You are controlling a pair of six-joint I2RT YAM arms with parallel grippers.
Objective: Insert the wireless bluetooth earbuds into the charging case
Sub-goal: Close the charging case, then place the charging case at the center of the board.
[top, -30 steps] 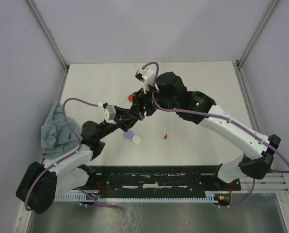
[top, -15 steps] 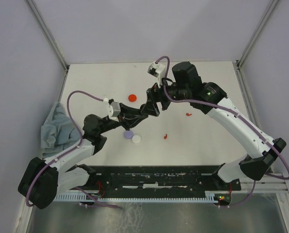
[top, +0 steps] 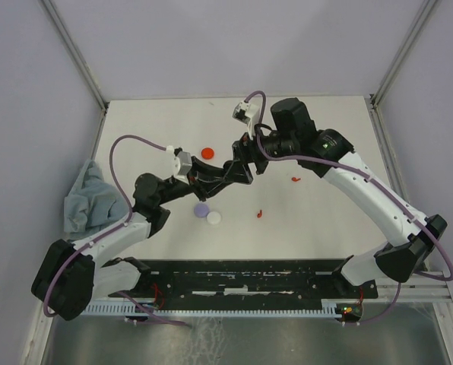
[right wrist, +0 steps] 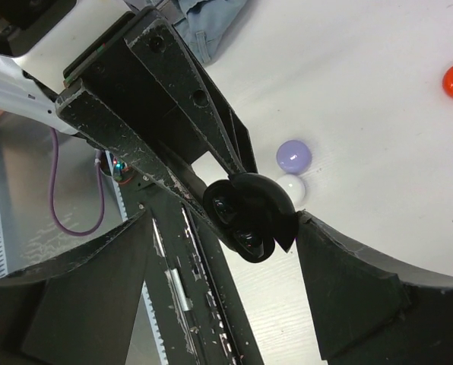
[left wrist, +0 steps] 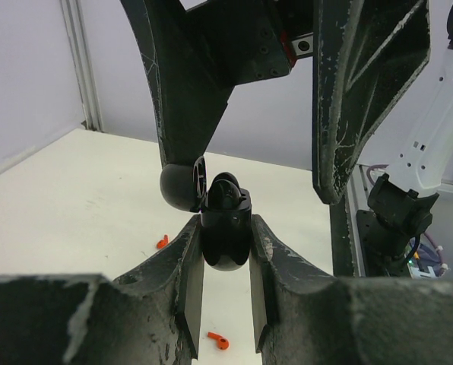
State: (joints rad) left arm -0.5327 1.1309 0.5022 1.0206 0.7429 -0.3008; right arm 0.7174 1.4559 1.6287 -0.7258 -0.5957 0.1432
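Observation:
My left gripper turns to point down next, then lowers the black charging case onto the bare table (top: 230,201) beside the lavender and white discs.
My left gripper (top: 228,173) is shut on the black charging case (left wrist: 226,243) and holds it above the table with its lid (left wrist: 182,186) swung open. My right gripper (top: 245,158) is open, and its fingers (left wrist: 363,99) straddle the case (right wrist: 253,217) without gripping it. Two glossy dark hollows show inside the case; I cannot tell whether anything sits in them. Two red earbuds lie on the table, one (top: 259,214) right of the discs and one (top: 296,179) under the right arm. From the left wrist they show as small orange pieces (left wrist: 218,340) (left wrist: 162,242).
A red disc (top: 208,153), a lavender disc (top: 201,207) and a white disc (top: 213,218) lie on the white table below the grippers. A grey cloth (top: 86,198) is bunched at the left edge. The black rail (top: 249,277) runs along the near edge.
The right gripper drew back to the right and opened its jaws. The left gripper rose and reached further right with the case. The red disc is now uncovered.

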